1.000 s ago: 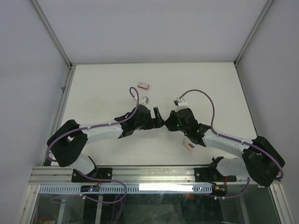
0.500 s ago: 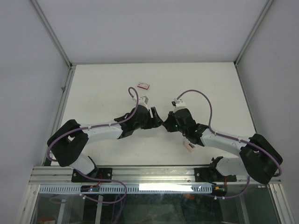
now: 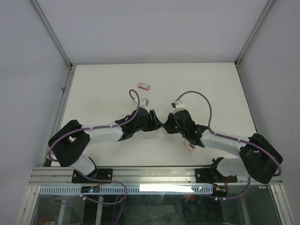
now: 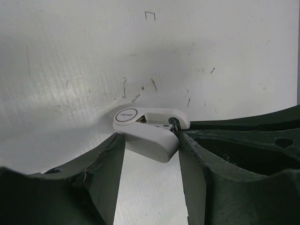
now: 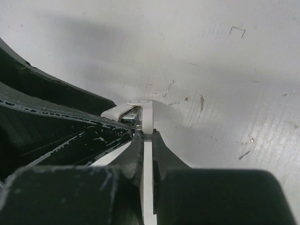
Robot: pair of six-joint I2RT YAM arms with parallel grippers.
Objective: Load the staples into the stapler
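Note:
I need to lower the open stapler [image 4: 149, 135] onto the tabletop next with my right gripper and release its thin white base, as the tabletop lies below the gripper.
The white stapler [image 4: 149, 135] is between both grippers at the table's middle, its top arm with a round logo swung open and the metal magazine [image 5: 131, 117] exposed. My left gripper [image 4: 147, 140] has closed on the stapler's lower body, and both fingers touch its sides. My right gripper [image 5: 146, 134] is shut on the thin white arm of the stapler [image 5: 147, 115], seen edge-on. In the top view the two grippers [image 3: 161, 123] meet and hide the stapler. The red staples box [image 3: 144, 86] lies farther back. One loose staple [image 4: 150, 15] lies on the table.
A small pink object [image 3: 190, 147] lies beside my right forearm. The loose staple [image 5: 237, 31] also shows in the right wrist view. White walls with metal rails [image 3: 65, 89] bound the table on the left, back and right.
My left gripper's jaws have narrowed from wide open down onto the stapler. My right wrist has edged slightly towards the left one; the red box has not moved.

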